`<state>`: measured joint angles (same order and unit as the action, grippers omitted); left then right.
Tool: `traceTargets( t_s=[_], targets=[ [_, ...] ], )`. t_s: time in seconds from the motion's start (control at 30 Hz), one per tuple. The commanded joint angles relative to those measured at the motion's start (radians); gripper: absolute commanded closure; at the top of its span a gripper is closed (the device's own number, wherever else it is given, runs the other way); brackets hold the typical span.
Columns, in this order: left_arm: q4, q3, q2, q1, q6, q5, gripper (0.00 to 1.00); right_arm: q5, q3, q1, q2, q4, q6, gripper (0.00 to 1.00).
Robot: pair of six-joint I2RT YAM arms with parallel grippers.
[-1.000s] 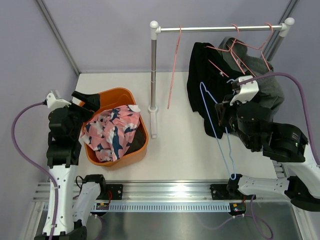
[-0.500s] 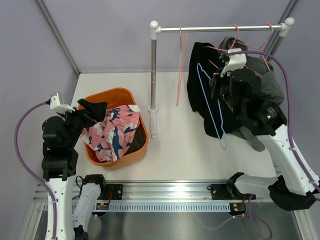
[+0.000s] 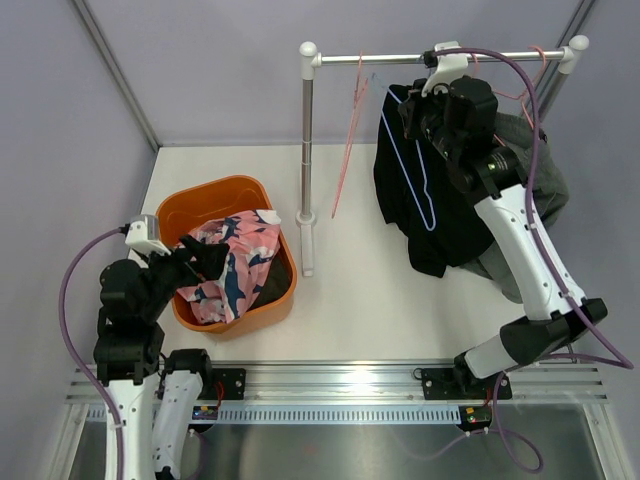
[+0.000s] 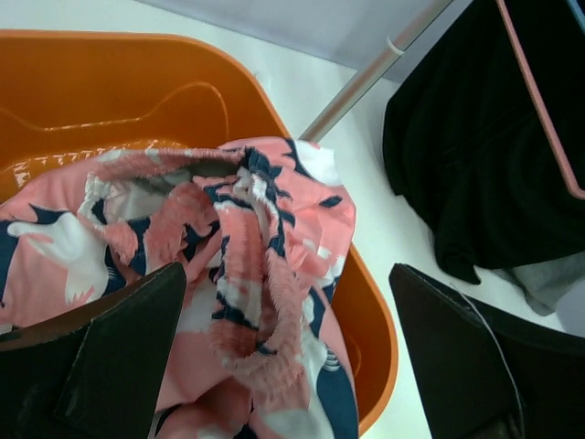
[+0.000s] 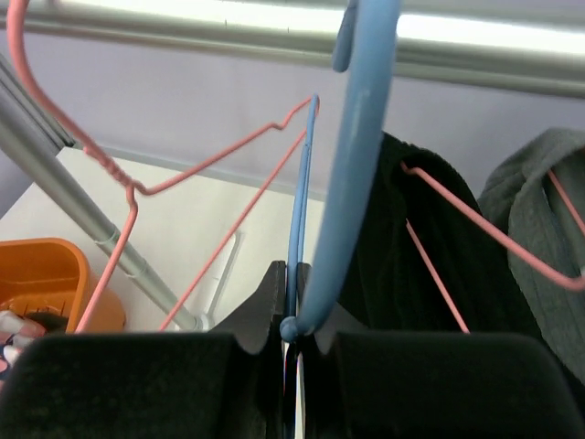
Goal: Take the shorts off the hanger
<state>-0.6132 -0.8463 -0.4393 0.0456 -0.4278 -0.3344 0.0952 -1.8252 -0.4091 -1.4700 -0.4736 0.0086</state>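
Observation:
I should next move my right gripper outward and to the left in the top view, hook the blue hanger there and release it, because a bare part of the bar lies that way.
My right gripper [image 3: 413,112] is shut on an empty blue hanger [image 3: 416,172] and holds it up at the metal rail [image 3: 440,57]. In the right wrist view the jaws [image 5: 294,302] pinch the blue wire [image 5: 302,210], and its hook [image 5: 358,155] reaches up to the rail [image 5: 228,27]. Black shorts [image 3: 432,205] and grey shorts [image 3: 528,170] hang on pink hangers behind it. Pink printed shorts [image 3: 232,262] lie in the orange basket [image 3: 215,190]. A dark cloth [image 3: 274,286] shows under them. My left gripper [image 3: 200,262] is open and empty just above the pink shorts [image 4: 265,265].
An empty pink hanger [image 3: 348,140] hangs at the rail's left end beside the rack's upright post [image 3: 307,160]. The post's foot [image 3: 307,255] stands next to the basket. Purple walls close the back and both sides. The rail's right post [image 3: 560,75] is at the far right.
My right arm has carried the blue hanger forward from in front of the black shorts to the rail. My left gripper has moved toward me and right, over the pink shorts.

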Motion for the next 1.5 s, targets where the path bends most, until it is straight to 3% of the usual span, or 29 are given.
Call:
traceTargets(
  t_s=[0.0, 0.4, 0.77, 0.97, 1.1, 1.33, 1.47],
  targets=[
    [-0.034, 0.027, 0.053, 0.002, 0.067, -0.02, 0.01, -0.017, -0.095, 0.012, -0.056, 0.107, -0.056, 1.0],
    [-0.002, 0.105, 0.117, -0.001, 0.064, -0.026, 0.01, 0.015, -0.342, 0.018, -0.291, 0.038, -0.059, 1.0],
    [0.007, 0.121, 0.134, -0.001, 0.057, -0.02, 0.01, 0.003, -0.223, 0.018, -0.253, 0.035, -0.053, 1.0],
    [0.004, 0.121, 0.125, 0.0, 0.057, -0.017, 0.01, -0.012, -0.197, 0.018, -0.204, -0.011, -0.061, 0.76],
    [0.004, 0.122, 0.122, -0.001, 0.055, -0.017, 0.01, -0.015, -0.186, 0.018, -0.15, -0.029, -0.047, 0.52],
    [0.009, 0.124, 0.103, -0.012, 0.057, -0.032, 0.01, -0.055, -0.145, 0.016, -0.007, -0.077, 0.034, 0.45],
    [0.009, 0.124, 0.106, -0.024, 0.057, -0.031, 0.01, 0.038, -0.02, 0.018, 0.115, -0.024, 0.036, 0.42]
  ],
)
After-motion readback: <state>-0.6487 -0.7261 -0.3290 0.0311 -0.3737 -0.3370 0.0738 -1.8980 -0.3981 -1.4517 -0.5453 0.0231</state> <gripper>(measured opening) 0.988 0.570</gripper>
